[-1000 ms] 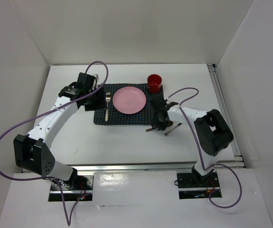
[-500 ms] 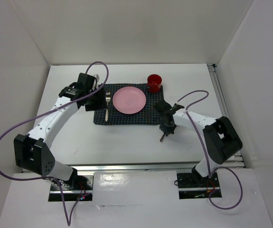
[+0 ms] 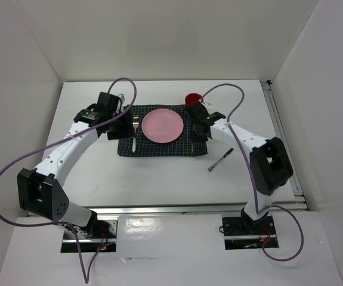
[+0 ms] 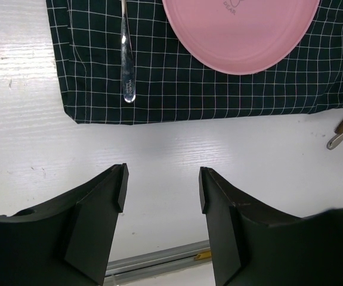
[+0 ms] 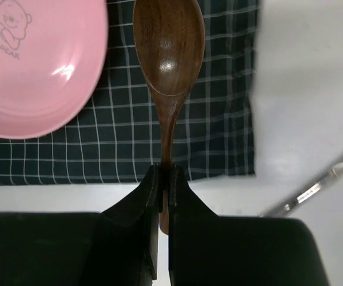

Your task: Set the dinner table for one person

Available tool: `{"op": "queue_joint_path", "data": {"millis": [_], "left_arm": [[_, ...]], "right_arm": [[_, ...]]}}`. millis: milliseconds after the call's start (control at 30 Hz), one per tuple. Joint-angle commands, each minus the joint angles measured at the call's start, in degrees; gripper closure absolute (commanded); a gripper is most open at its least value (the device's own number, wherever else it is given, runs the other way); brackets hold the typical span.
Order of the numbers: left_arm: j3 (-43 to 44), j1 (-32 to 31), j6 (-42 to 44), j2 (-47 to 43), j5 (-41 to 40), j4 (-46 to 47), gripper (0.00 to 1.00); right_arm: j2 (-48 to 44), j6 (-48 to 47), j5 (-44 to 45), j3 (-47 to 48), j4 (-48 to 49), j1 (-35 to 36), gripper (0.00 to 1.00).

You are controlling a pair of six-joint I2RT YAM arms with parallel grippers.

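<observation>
Next, my right gripper will lower outward to release the spoon (image 5: pixel 169 47) on the part of the mat beside the plate, since that part of the mat lies below and outward of the fingers.
On the white dinner table (image 3: pixel 159 173) lies a dark checked mat (image 3: pixel 159 146) with a pink plate (image 3: pixel 162 126) at its middle and a fork (image 3: pixel 135 136) on its left. My right gripper (image 3: pixel 196 132) is shut on the handle of a brown wooden spoon (image 5: pixel 169 47), and the bowl hangs over the mat's right strip beside the plate (image 5: pixel 34 65). A red cup (image 3: pixel 191 98) at the mat's far right corner is half hidden by that arm. My left gripper (image 4: pixel 162 179) is open and holds nothing, over bare table near the mat's edge.
A metal knife (image 3: pixel 220 159) lies slanted on the table right of the mat, and it also shows in the right wrist view (image 5: pixel 320 185). A metal rail (image 3: pixel 281 137) runs along the table's right edge. White walls close in the back and both sides.
My right gripper shut on the spoon beside the mat's near right corner, then carried it back and left over the mat's right side. The knife stayed put. The left arm has not moved.
</observation>
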Motion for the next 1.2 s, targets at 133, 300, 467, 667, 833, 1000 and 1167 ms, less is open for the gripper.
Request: {"op": "queue_joint_path", "data": {"millis": [133,300,467,667,833,1000,1167], "left_arm": [[-0.01,-0.19,-0.3,-2.69,-1.75,-0.23,0.32],[-0.53,-0.19,-0.3,-2.69,-1.76,-0.76,0.32],[-0.54,-0.19,-0.3,-3.31,-2.28,-0.76,0.32],[-0.54,-0.19,-0.3,-2.78,-2.28,-0.76,0.32],[-0.54,-0.19,-0.3,-2.78,-3.16,-0.76,0.32],[-0.54,-0.19,-0.3,-2.78,-2.64,-0.76,0.32],[-0.54,-0.19,-0.3,-2.78,-2.64,-0.76,0.32]], "right_arm": [[10.83,-8.89,-6.56,6.85,8.07,-2.57,1.0],[16.02,-11.0,-9.46,10.63,9.93,-4.94,1.0],[19.11,-13.02,-9.46,13.1,8.52,-5.47,1.0],[21.48,-13.64,-9.99,15.29,7.03,-5.47,0.93],[20.16,-10.57,-10.69,14.77,5.36,-5.47,0.71],[14.9,-8.98,-9.56,14.15,3.16,-5.47,0.57],[7.08,-6.52,-4.3,10.03,1.41,-5.47,0.57]]}}
